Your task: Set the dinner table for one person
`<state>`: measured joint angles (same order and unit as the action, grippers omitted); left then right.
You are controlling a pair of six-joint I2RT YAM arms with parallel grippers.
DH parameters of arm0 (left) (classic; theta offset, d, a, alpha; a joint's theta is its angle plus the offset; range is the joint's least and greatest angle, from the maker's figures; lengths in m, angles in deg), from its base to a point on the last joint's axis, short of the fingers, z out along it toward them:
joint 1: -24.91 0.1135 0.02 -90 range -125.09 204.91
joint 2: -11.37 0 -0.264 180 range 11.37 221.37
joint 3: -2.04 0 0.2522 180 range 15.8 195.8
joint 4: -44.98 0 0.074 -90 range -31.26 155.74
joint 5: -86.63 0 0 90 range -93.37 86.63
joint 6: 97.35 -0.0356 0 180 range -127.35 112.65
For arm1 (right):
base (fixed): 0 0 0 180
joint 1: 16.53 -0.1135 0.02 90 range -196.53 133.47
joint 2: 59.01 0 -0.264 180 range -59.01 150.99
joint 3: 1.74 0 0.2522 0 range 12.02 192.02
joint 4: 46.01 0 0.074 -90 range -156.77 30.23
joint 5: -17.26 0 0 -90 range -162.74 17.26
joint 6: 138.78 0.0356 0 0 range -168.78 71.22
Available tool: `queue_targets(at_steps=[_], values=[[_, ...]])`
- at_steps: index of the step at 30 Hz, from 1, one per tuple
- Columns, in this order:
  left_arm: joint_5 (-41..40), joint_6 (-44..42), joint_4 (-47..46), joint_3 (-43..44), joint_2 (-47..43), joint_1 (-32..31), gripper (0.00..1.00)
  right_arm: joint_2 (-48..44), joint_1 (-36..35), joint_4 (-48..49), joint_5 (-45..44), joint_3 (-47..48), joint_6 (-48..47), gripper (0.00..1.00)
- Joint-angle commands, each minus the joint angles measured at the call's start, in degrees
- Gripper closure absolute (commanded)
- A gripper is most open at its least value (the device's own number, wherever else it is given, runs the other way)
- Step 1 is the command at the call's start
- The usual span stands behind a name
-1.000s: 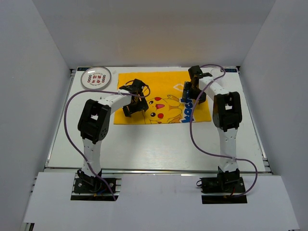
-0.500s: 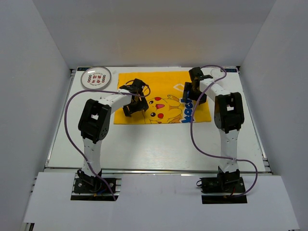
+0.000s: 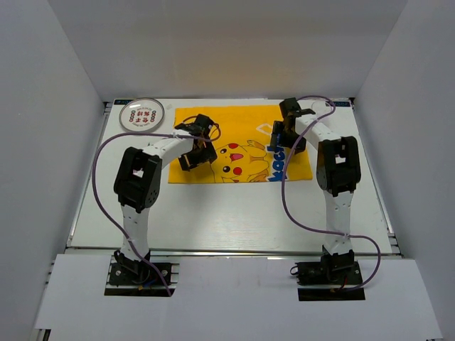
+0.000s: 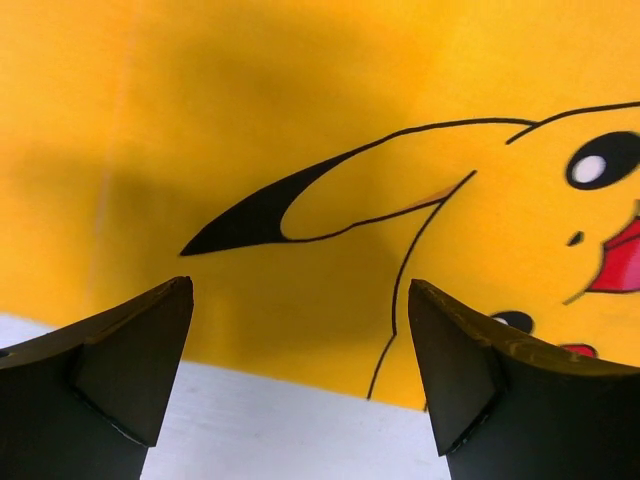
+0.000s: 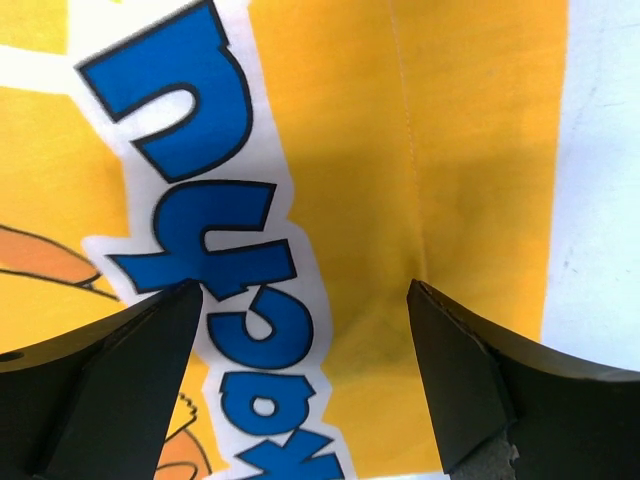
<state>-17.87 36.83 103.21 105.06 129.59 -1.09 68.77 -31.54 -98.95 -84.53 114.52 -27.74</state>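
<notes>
My left gripper moves outward off the mat onto the plate's rim by the side [image 3: 121, 118] next, since the plate lies to its left in the top view.
The white dinner table [image 3: 227, 213] carries a yellow Pikachu-print placemat [image 3: 242, 135] spread flat across its far half. My left gripper [image 3: 190, 160] hangs low over the mat's near-left part, open, with nothing between its fingers. In the left wrist view the left gripper [image 4: 300, 300] frames the mat's near edge [image 4: 300, 150] and bare table [image 4: 280, 430]. Over the mat's right side, by the blue lettering, my right gripper [image 3: 286, 145] is also open and empty. In the right wrist view the right gripper [image 5: 305, 290] spans the yellow cloth [image 5: 470, 150] beside the lettering.
A round white plate with a red pattern [image 3: 142, 115] sits at the far left corner of the table. White walls enclose the table on three sides. A metal rail [image 3: 227, 249] runs along the near edge, with both arm bases in front of it.
The left gripper has shifted slightly toward the back left over the mat. The right arm has barely moved. Both grippers stay open.
</notes>
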Motion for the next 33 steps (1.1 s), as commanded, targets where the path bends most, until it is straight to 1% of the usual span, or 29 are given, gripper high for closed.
queue_targets(at_steps=[1, 5, 7, 9, 10, 11, 12, 13, 14, 15, 16, 17, 18, 19, 20, 21, 22, 23, 24, 26, 30, 32, 33], values=[[-3.78, 0.90, 3.25, 5.39, -7.03, 0.68, 0.02, -2.63, 0.41, -3.79, -0.16, 5.42, 0.41, 0.11], [-5.79, 0.82, 6.76, 10.32, -8.61, 0.69, 0.02, -4.38, 0.50, -7.92, 0.10, 13.06, -0.03, 0.11], [-7.20, 0.73, 8.53, 12.86, -9.31, 1.30, 0.02, -6.49, -0.02, -8.81, 0.36, 14.22, -0.12, 0.11], [-10.01, -0.58, 7.75, 14.01, -10.80, 1.91, 0.02, -12.45, -0.37, -8.46, 2.20, 12.39, -0.47, 0.11], [-10.98, -2.24, 7.22, 15.85, -11.07, 3.13, 0.02, -15.26, -0.72, -7.15, 2.99, 10.20, -0.64, 0.11], [-10.99, -3.39, 6.60, 17.34, -11.07, 4.10, 0.02, -22.25, -0.81, -5.40, 4.31, 3.65, -0.65, 0.11], [-10.46, -3.92, 7.03, 19.19, -9.77, 5.33, 0.02, -26.49, -0.99, -0.34, 7.63, -0.85, 0.22, 0.11], [-9.68, -3.93, 7.56, 23.73, -8.63, 8.39, 0.02, -35.76, -1.34, 3.11, 9.57, -5.68, 0.67, 0.11], [-7.67, -3.67, 9.30, 26.38, -7.13, 10.07, 0.02, -40.03, -1.86, 6.71, 12.99, -15.13, 1.19, 0.11], [-6.34, -2.88, 10.19, 28.76, -3.90, 11.66, 0.02, -44.33, -2.22, 11.88, 13.98, -19.22, 3.37, 0.11], [-5.02, -2.01, 10.90, 30.96, -2.30, 13.41, 0.02, -47.68, -2.57, 13.67, 15.82, -22.57, 4.01, 0.11], [-3.88, -1.04, 10.64, 32.20, -1.50, 16.82, 0.02, -53.63, -3.18, 14.91, 18.01, -25.13, 4.19, 0.11], [-1.43, 0.10, 9.60, 31.25, -1.06, 18.42, 0.02, -56.22, -3.19, 15.88, 21.60, -29.33, 4.71, 0.11], [-0.45, 2.81, 8.37, 29.94, -1.23, 20.01, 0.02, -61.46, -3.36, 17.37, 23.81, -31.98, 6.28, 0.11], [0.00, 3.45, 4.70, 26.79, -1.58, 22.37, 0.03, -63.95, -3.36, 20.25, 30.36, -35.23, 7.34, 0.11], [0.35, 4.24, 3.01, 25.37, -2.02, 23.53, 0.03, -66.50, -3.36, 25.68, 33.21, -41.18, 8.13, 0.11], [0.35, 5.46, 1.34, 24.23, -2.63, 24.49, 0.04, -70.53, -3.36, 27.21, 35.06, -43.33, 10.32, 0.11], [0.44, 5.65, -1.90, 22.39, -2.81, 26.24, 0.04, -71.96, -3.36, 28.36, 39.00, -45.26, 11.04, 0.11], [0.96, 6.87, -2.54, 22.46, -2.46, 27.22, 0.04, -72.93, -3.45, 29.85, 41.04, -47.89, 11.30, 0.11], [1.58, 7.67, -3.59, 24.03, -0.71, 29.15, 0.04, -74.87, -3.54, 30.04, 44.12, -49.49, 10.69, 0.11], [1.76, 9.43, -7.19, 24.30, 1.58, 31.62, 0.04, -75.32, -3.36, 28.37, 47.20, -49.77, 8.41, 0.11], [2.02, 10.21, -6.33, 26.74, 4.82, 33.46, 0.04, -75.23, -3.19, 28.81, 49.75, -49.94, 8.93, 0.11], [1.85, 11.00, -3.19, 27.98, 6.40, 34.08, 0.04, -75.40, -3.19, 28.98, 50.46, -50.11, 9.11, 0.11]])
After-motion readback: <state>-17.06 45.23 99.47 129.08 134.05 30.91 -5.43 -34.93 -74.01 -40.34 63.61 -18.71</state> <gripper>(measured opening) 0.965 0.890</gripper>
